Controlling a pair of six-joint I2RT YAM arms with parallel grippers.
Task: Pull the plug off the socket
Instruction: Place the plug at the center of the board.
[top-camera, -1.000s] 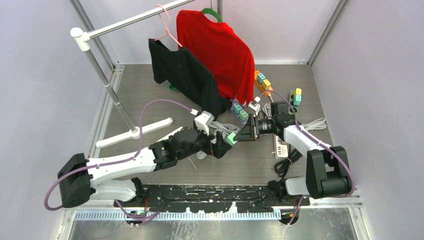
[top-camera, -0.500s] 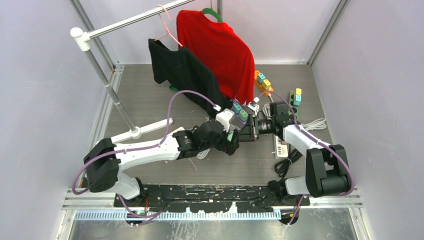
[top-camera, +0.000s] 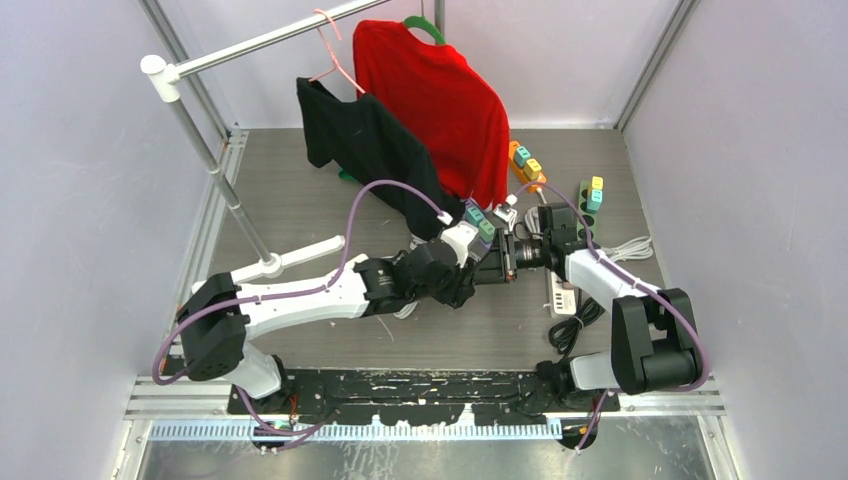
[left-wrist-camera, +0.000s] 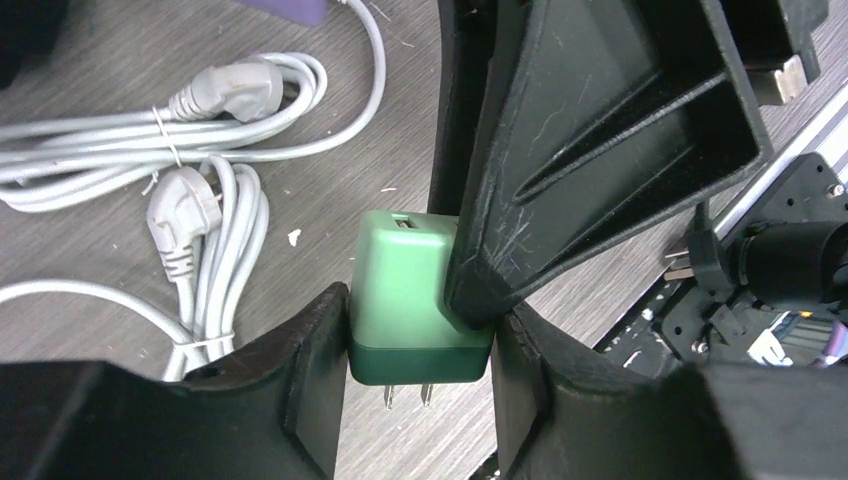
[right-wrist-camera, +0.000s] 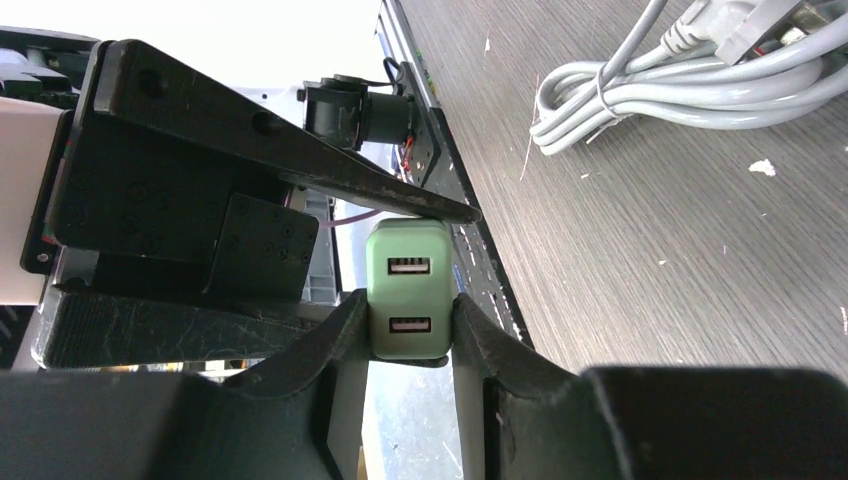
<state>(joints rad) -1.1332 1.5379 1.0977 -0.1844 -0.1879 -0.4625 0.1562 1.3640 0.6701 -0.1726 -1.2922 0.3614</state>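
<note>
Next, my left gripper carries the unplugged plug down and to the left in the top view, to the tabletop by the rack's foot below, and releases it.
A green plug (left-wrist-camera: 415, 290) with two USB ports (right-wrist-camera: 408, 290) hangs in the air above the table. Its two bare prongs point down, in no socket. My right gripper (right-wrist-camera: 408, 305) is shut on its pale end. My left gripper (left-wrist-camera: 420, 322) has its two fingers pressed against the sides of the dark green end. One right finger (left-wrist-camera: 600, 130) lies across the plug's top in the left wrist view. In the top view both grippers (top-camera: 470, 272) meet mid-table and hide the plug. A white socket strip (top-camera: 560, 295) lies under the right arm.
Coiled white cables (left-wrist-camera: 200, 150) lie on the table beside the plug. A purple strip (top-camera: 480, 222), an orange strip (top-camera: 527, 165) and a dark strip (top-camera: 592, 195) carry coloured plugs. A red shirt (top-camera: 440, 100) and a black garment (top-camera: 370, 150) hang from a rack (top-camera: 210, 150) behind.
My left arm reached right to the plug held by the right gripper, and its jaws closed from wide open onto the plug's sides. The right arm stayed still.
</note>
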